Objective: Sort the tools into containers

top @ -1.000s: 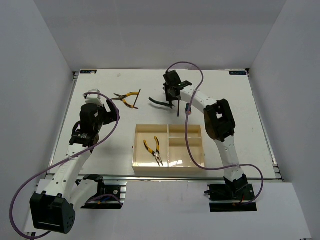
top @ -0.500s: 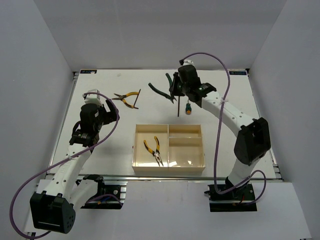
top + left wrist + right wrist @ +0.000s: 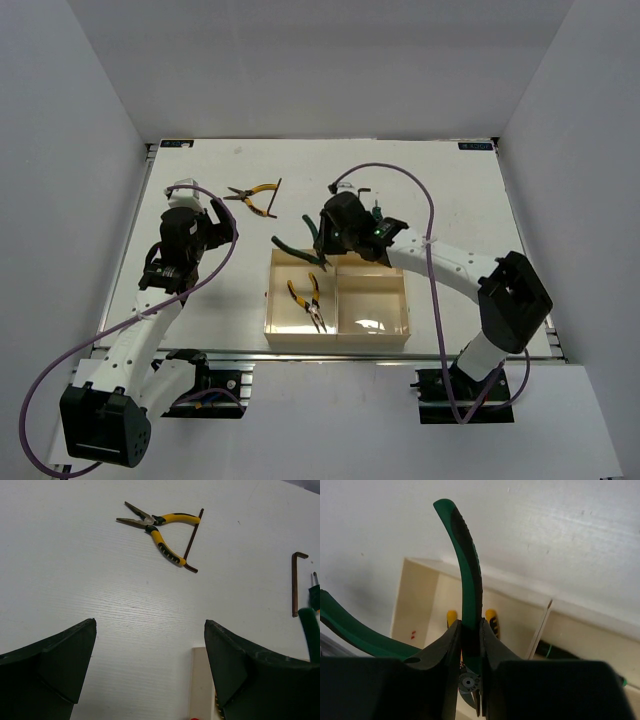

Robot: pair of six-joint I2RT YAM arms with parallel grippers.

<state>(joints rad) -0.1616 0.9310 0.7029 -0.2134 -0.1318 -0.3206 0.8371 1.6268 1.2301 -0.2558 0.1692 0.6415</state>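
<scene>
Next, my left gripper moves down and outward onto the near handle's pivot end (image 3: 252, 205), clear of the hex key, since the yellow-handled pliers lie below and outward.
My right gripper (image 3: 318, 245) is shut on one handle of the green-handled pliers (image 3: 292, 247) and holds them above the far edge of the cream tray (image 3: 337, 336). In the right wrist view the fingers (image 3: 449, 645) clamp the green handle (image 3: 469, 575) over the large compartment. Yellow-handled pliers (image 3: 305, 300) lie in that compartment. Another yellow-handled pair (image 3: 252, 196) lies on the table with a dark hex key (image 3: 273, 196) across it. My left gripper (image 3: 208, 212) is open and empty, left of the tray, with those pliers (image 3: 160, 527) ahead of it.
A second hex key (image 3: 295, 582) and a small green-handled screwdriver (image 3: 314, 592) lie on the table beyond the tray. A dark item with a green band (image 3: 555, 650) lies in a small compartment. White walls enclose the table.
My right arm has carried the green-handled pliers from the far middle of the table toward me, to above the tray's far edge. The left arm has not moved.
</scene>
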